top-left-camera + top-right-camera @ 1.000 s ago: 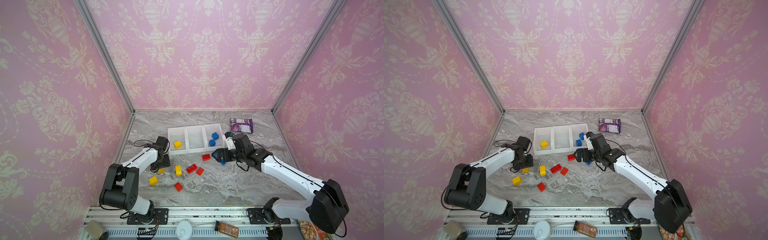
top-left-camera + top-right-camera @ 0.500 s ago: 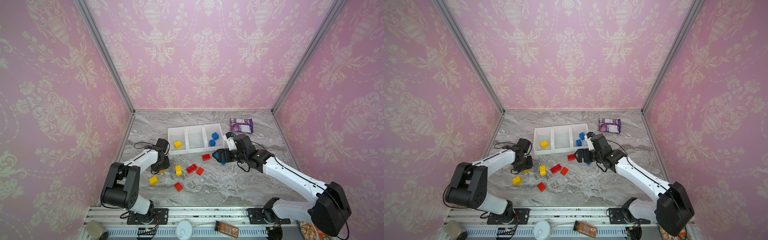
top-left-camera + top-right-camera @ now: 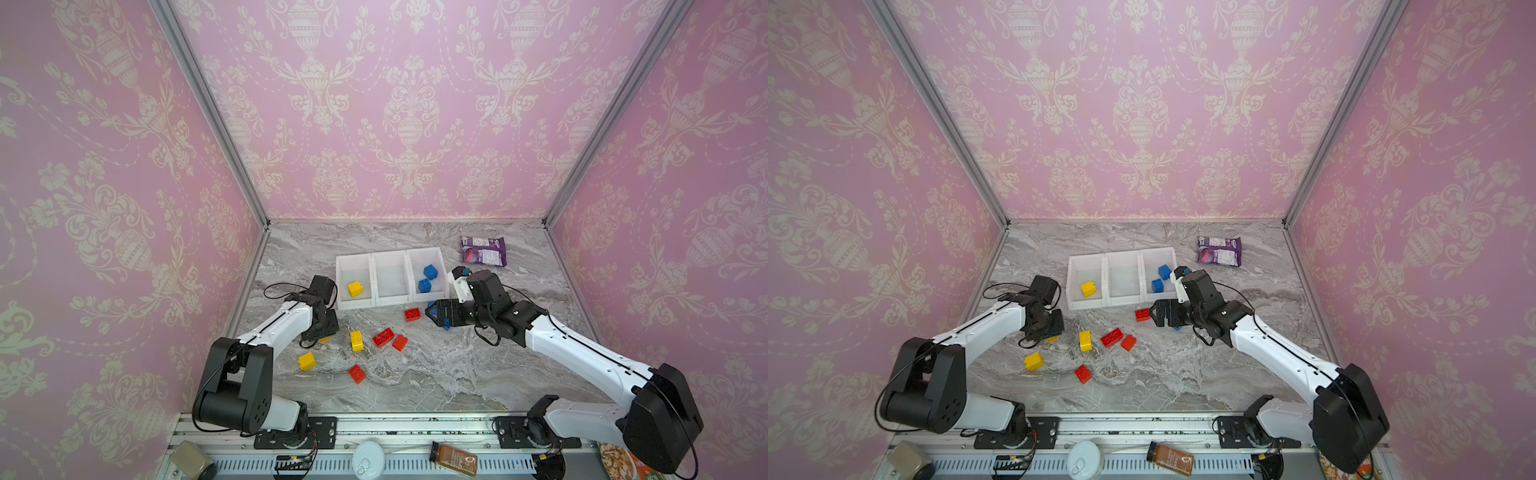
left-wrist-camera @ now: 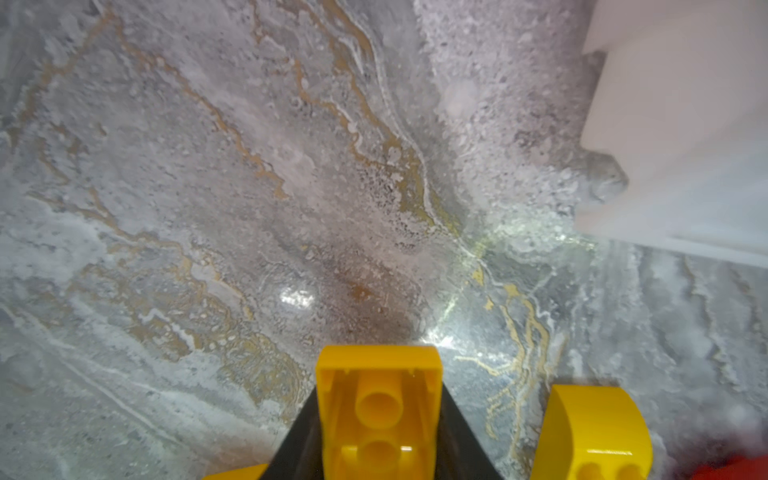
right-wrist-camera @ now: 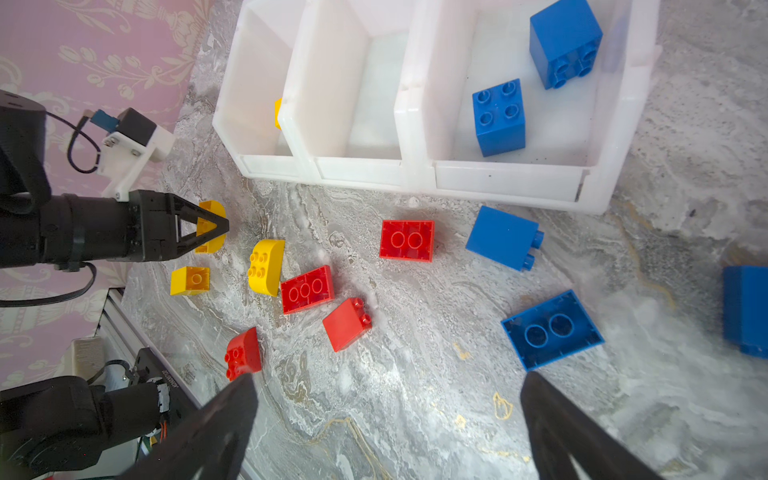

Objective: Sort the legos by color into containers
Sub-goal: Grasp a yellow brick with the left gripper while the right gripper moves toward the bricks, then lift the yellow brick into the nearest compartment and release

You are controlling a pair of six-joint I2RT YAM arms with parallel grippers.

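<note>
My left gripper rises above the side of the outward bin already holding a yellow lego next. Then it moves outward over that bin's empty far half [image 3: 355,270] and lets go.
My left gripper [image 5: 214,226] is shut on a yellow lego [image 4: 378,411], low over the table left of the containers [image 3: 390,302]. Another yellow lego [image 4: 594,432] lies right beside it. The three white bins [image 5: 498,180] hold one yellow lego [image 3: 355,288] on the left and two blue ones [image 5: 498,118] on the right; the middle bin shows nothing inside. My right gripper [image 5: 388,380] is open and holds nothing, above the marble near loose blue legos [image 5: 552,328]. Red legos [image 3: 383,337] and yellow legos [image 3: 306,361] lie scattered in front of the bins.
A purple snack packet [image 3: 483,250] lies at the back right. Along the front rail sit a small bottle [image 3: 453,459] and a can [image 3: 368,459]. Pink walls close in three sides.
My left gripper's jaws have closed onto the yellow lego. My right gripper has drifted slightly right and to the front and stays open.
</note>
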